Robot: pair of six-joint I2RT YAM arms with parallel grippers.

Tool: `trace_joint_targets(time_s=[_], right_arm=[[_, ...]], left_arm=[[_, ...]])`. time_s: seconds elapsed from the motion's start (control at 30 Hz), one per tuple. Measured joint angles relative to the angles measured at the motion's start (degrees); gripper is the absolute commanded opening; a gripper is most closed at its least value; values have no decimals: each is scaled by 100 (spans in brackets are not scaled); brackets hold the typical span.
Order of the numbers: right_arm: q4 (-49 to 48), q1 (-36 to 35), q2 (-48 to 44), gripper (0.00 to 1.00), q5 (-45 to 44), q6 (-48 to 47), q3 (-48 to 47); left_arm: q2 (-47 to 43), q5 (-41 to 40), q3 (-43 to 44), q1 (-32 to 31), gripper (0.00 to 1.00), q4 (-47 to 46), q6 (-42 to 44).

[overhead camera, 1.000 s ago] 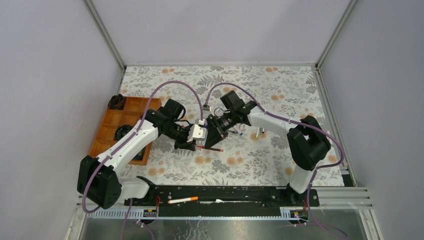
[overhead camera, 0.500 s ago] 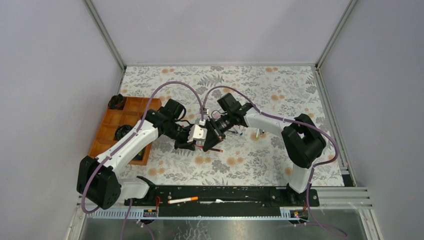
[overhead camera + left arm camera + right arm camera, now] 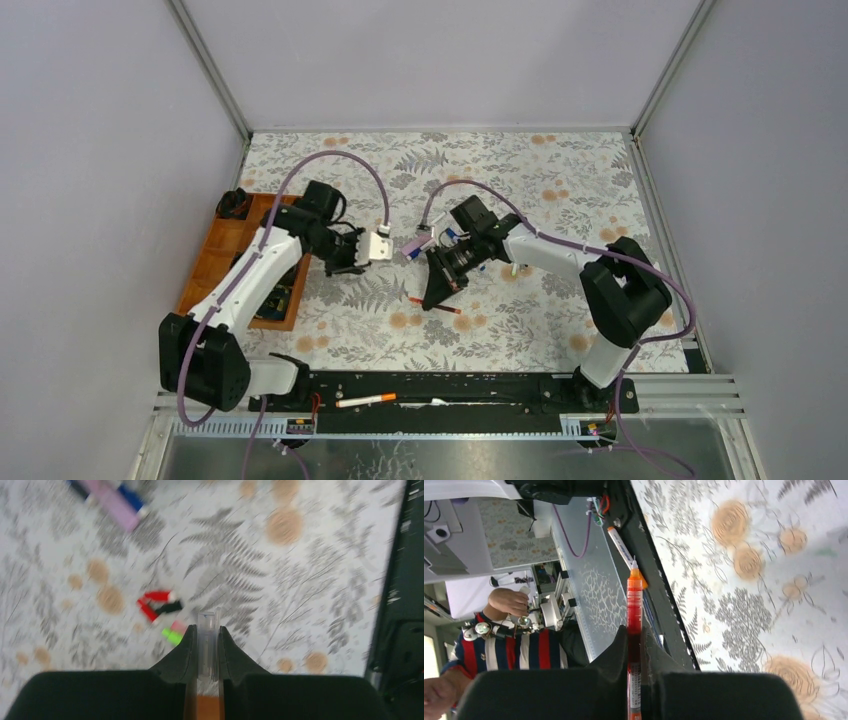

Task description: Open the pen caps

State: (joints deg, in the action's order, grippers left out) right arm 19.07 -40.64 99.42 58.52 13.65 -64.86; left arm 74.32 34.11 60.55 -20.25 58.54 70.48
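Observation:
The red-orange pen's tip is already bare, so the robot's right gripper will next swing outward, turn and bring that pen down onto the cloth (image 3: 521, 274) beside the green-and-white pen.
My left gripper (image 3: 352, 266) (image 3: 206, 630) is shut on a clear pen cap (image 3: 207, 622) and holds it above the table. My right gripper (image 3: 437, 290) (image 3: 634, 632) is shut on a red-orange pen (image 3: 435, 303) (image 3: 634, 595), whose bare tip points to the left. The two grippers are apart. Loose caps lie on the cloth in the left wrist view: two red ones, a black one (image 3: 168, 608), a green one (image 3: 172, 636) and a pink one (image 3: 178, 626). A pink highlighter (image 3: 412, 248) (image 3: 112, 504) lies between the arms.
An orange compartment tray (image 3: 215, 255) stands at the left edge under the left arm. A white pen with an orange end (image 3: 366, 400) (image 3: 621, 547) lies on the black base rail. A green-and-white pen (image 3: 516, 266) lies behind the right forearm.
The grippers were together on the pen. Now the left gripper has pulled back to the left with the clear cap, and the right gripper keeps the uncapped pen, shifted slightly right.

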Motion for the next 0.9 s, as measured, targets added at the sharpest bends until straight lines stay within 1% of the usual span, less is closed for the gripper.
trace_joint_targets(time_s=[0.1,0.2,0.27,0.33,0.4,0.47,0.53,0.63,0.7,0.8,0.9], right_arm=[[234,116,-109,0,-238,-20,243],[369,214,-240,0,-413,-26,372],[398,278,-337,0,-507,-22,400],[372,323,-422,0,-535,11,400],[308,339,-468,0,-535,57,398],[284,343,-472,0,-584,79,385],[291,369,-472,0,-844,129,361],[240,570,-549,0,-1679,330,356],[201,866,-682,0,-2549,466,374],[55,1276,-905,0,-3869,645,452],[-52,1447,-925,0,-5027,723,487]], left_arm=[[166,-221,247,612,0,55,251],[251,-243,302,844,0,68,378],[289,-199,295,872,0,70,400],[297,-57,280,839,0,63,372],[295,107,249,678,0,61,264],[258,221,157,330,0,-17,70],[151,291,-28,-4,0,-168,-144],[85,271,-304,-195,0,-472,-494],[195,133,-424,-188,0,-713,-702],[586,-216,-660,-186,0,-1259,-1025],[964,-651,-1032,-184,0,-1827,-1261]])
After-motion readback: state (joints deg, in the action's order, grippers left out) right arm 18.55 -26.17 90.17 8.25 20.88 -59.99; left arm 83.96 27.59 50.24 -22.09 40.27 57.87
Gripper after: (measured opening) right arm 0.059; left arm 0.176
